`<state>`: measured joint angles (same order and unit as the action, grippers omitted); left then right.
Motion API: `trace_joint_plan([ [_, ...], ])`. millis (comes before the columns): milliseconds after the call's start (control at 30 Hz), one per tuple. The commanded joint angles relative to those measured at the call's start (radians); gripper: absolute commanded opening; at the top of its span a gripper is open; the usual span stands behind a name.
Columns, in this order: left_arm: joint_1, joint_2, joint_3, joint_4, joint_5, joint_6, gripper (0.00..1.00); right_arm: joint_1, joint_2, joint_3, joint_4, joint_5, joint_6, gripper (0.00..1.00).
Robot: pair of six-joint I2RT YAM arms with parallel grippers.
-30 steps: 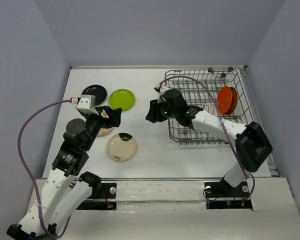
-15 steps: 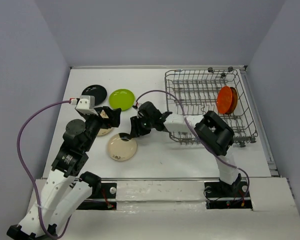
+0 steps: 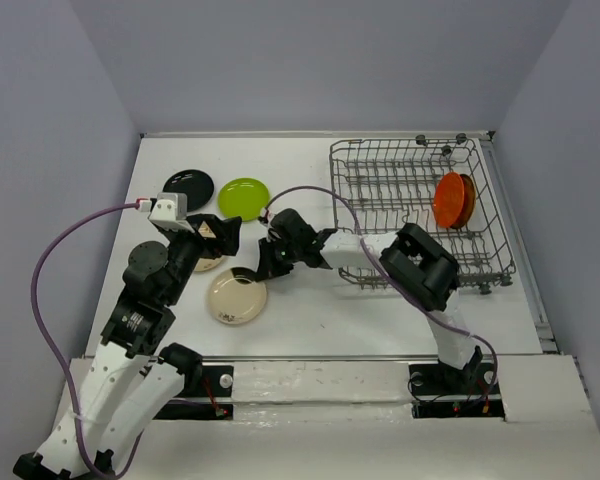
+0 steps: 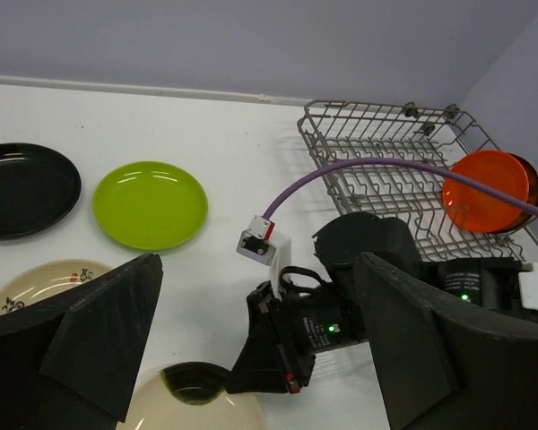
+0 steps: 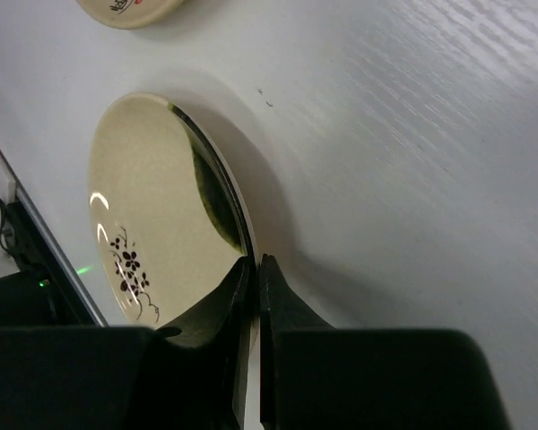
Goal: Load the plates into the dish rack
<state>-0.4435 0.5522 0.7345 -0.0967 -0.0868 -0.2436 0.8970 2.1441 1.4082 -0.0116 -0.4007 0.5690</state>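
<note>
The free pegs of the dish rack beside the orange plate [image 3: 450,198] are outward and to its right in the top view, so my right gripper needs to move up and over to them next.
My right gripper [image 3: 248,274] is shut on the right rim of the cream plate with a dark patch [image 3: 232,300]. The right wrist view shows its fingertips [image 5: 242,278] pinching the rim of this plate [image 5: 152,224], which is tilted up off the table. My left gripper [image 3: 228,238] is open and empty, hovering above a beige patterned plate [image 3: 210,263]. The black plate [image 3: 188,186] and the lime green plate [image 3: 244,198] lie flat at the back left. The orange plate [image 3: 450,198] stands on edge in the dish rack [image 3: 380,170], with a brown plate [image 3: 469,200] behind it.
The left wrist view shows the right wrist [image 4: 341,313] between my open left fingers [image 4: 108,331], with its purple cable [image 4: 386,166] arching over the table. The rack's left rows of tines hold nothing. Grey walls close in the table on three sides.
My right arm swung left from the rack's near edge to the cream plate and shut on its rim. The plate shifted slightly left. The left arm barely moved.
</note>
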Motion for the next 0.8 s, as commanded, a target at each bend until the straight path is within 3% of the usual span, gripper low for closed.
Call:
trace_joint_plan([
  [0,-0.006,-0.012,-0.003,0.035,0.002,0.012,0.99,0.005,-0.203,-0.034,-0.019,0.183,-0.079,0.07],
  [133,-0.009,-0.02,-0.004,0.034,0.004,0.012,0.99,-0.052,-0.48,-0.08,-0.126,0.493,-0.175,0.07],
  [267,-0.014,-0.028,-0.006,0.037,0.012,0.013,0.99,-0.206,-0.698,-0.138,-0.209,0.779,-0.318,0.07],
  [433,-0.018,-0.037,-0.007,0.04,0.03,0.013,0.99,-0.412,-0.811,-0.169,-0.258,1.263,-0.532,0.07],
  [600,-0.026,-0.037,-0.007,0.041,0.033,0.015,0.99,-0.602,-0.836,-0.183,-0.239,1.271,-0.598,0.07],
  [767,-0.031,-0.041,-0.007,0.038,0.027,0.017,0.99,-0.638,-0.756,-0.201,-0.209,1.28,-0.647,0.07],
])
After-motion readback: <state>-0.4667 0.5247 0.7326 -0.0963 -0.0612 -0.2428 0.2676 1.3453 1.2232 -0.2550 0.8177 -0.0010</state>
